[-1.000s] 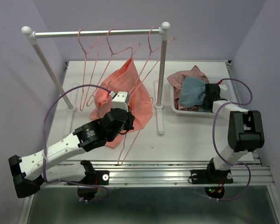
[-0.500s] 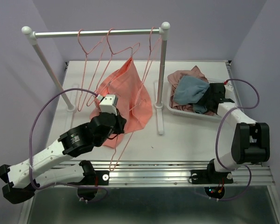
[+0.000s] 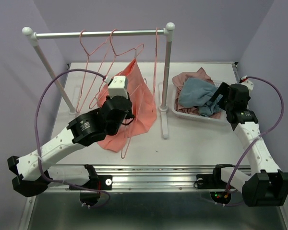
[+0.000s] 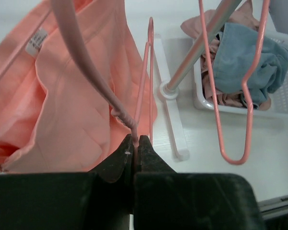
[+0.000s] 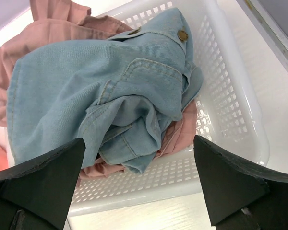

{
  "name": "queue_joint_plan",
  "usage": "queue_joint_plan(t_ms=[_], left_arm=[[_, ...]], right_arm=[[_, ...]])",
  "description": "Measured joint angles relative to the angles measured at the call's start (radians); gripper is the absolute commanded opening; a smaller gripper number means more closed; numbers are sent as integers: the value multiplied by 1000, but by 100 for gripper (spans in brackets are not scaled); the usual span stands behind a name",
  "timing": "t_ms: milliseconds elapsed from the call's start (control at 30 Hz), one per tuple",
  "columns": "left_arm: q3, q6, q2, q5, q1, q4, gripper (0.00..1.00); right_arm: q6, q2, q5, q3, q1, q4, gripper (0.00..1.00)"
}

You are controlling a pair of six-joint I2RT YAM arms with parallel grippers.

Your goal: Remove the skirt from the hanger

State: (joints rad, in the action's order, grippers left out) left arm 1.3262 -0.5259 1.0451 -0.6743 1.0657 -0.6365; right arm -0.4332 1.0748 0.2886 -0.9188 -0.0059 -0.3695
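Observation:
The clothes bar's bare part between hangers lies above and outward. The pink hanger rises outward next in my left gripper, which hooks it over that part and releases the hanger's wire.
The salmon skirt (image 3: 139, 98) hangs off a pink wire hanger (image 3: 126, 142), and its lower part lies bunched on the table. In the left wrist view the skirt (image 4: 62, 105) fills the left side. My left gripper (image 4: 136, 139) is shut on a thin wire of the hanger (image 4: 89, 72). From above, the left gripper (image 3: 126, 116) sits against the front of the skirt. My right gripper (image 5: 139, 184) is open and holds nothing. It hovers over the near rim of the white basket (image 5: 240, 129), and from above the right gripper (image 3: 222, 97) is at the basket's right end.
The basket (image 3: 189, 115) holds a blue denim garment (image 3: 197, 93) on a mauve-pink garment (image 3: 192, 76). The clothes rail (image 3: 96, 33) carries other pink hangers (image 3: 89, 72). Its right post (image 3: 167, 72) and foot (image 3: 164, 122) stand between the skirt and the basket.
My left arm has swung up and back with the hanger in its grip. My right gripper has opened, let go of the clothes in the basket and pulled back to the right.

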Motion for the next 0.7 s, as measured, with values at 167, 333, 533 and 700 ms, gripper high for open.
queue_joint_plan(t_ms=[167,333,533,700], left_arm=[[179,95,160,-79,0,-11,0],[362,172,312,-167,-1,-50,0],[543,245,454,-222,-37,-89,0],[657,314,544,-232,-67,-86,0]], right_arm=[[19,-38,-18,0,0,-30,100],[31,-75,-27,0,0,-52,100],[38,-110,-35,0,0,-53,100],[38,-112,-46,0,0,-58,100]])
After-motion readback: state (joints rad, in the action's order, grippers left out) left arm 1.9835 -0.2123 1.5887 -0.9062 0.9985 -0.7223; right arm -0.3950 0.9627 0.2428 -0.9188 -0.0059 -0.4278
